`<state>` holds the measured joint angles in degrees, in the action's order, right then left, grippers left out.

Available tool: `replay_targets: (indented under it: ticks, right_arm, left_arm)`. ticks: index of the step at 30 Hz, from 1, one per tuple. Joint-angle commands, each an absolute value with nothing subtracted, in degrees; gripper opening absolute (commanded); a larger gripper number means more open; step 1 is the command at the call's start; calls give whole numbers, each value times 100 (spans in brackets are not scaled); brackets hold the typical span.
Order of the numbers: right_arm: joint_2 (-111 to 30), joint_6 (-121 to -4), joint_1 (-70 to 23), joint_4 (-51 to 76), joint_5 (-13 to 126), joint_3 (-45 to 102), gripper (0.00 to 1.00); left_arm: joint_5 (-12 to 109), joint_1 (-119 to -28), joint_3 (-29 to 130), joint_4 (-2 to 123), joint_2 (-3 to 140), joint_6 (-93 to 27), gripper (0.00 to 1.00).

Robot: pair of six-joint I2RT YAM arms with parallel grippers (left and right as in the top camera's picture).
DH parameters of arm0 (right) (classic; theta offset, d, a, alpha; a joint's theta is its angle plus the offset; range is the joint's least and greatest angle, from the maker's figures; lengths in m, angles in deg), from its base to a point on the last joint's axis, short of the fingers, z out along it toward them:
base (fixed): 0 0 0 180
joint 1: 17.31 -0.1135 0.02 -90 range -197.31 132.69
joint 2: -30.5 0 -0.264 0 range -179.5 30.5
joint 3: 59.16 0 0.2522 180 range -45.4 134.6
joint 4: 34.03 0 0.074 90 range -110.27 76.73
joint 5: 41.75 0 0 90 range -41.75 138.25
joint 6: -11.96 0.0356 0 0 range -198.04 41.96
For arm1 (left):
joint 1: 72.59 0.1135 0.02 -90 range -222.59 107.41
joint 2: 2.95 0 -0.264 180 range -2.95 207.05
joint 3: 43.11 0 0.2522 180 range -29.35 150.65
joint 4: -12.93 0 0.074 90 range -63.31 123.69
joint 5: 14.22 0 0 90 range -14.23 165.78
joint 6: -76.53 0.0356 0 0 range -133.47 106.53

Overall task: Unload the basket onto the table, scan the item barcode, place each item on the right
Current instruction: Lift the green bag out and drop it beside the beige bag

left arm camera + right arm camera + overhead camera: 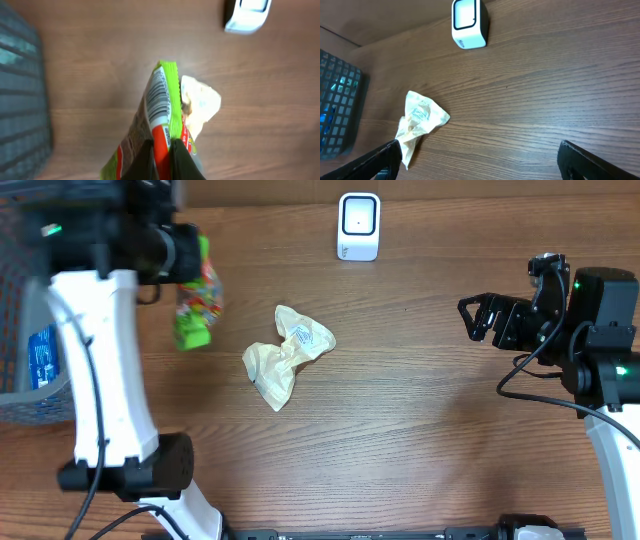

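Note:
My left gripper lowers the packet to its right in the overhead view next and releases it, since bare tabletop by the cream wrapper lies below there.
My left gripper is shut on the item, a green and red snack packet, and holds it above the table. The packet's barcode shows on its upper end in the left wrist view. From overhead the packet hangs at the left, under my left arm. The white scanner stands at the far middle of the table, well to the right of the packet; it also appears as the scanner and the scanner. My right gripper stands open at the right, nothing between its fingers.
A crumpled cream wrapper lies mid-table, below and right of the held packet, seen too as the wrapper and the wrapper. A grey plastic basket sits at the left edge, a blue packet inside it.

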<state>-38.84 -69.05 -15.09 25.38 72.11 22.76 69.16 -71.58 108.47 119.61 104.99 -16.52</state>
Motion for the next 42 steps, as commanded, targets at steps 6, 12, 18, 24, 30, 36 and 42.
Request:
replay_targets:
  ticks: [6,12,18,24,30,36,42]
  right_arm:
    - [-3874,-6905,-1498,2508,7276,2405,100]
    - [-3874,-6905,-1498,2508,7276,2405,100]
    - [-3876,-6905,-1498,2506,7276,2405,100]
    - [-3874,-6905,-1498,2506,7276,2405,100]
    - [-3876,-6905,-1498,2506,7276,2405,100]
    - [-3874,-6902,-1498,2506,7276,2405,100]
    - [-3874,-6902,-1498,2516,7279,2405,100]
  left_arm:
    - [7126,-7660,7814,9898,10542,-2104,4]
    - [6634,-7676,6124,8285,10542,-2192,4]
    - [6602,-7676,5746,8042,10542,-2249,56]
    - [6215,-7676,6170,8222,10525,-2222,92]
    - [6158,-7676,7886,9131,10525,-2063,99]
    - [6103,-7595,10314,10099,10525,-1484,100]
    - [6571,-7247,12178,10923,10525,-773,100]
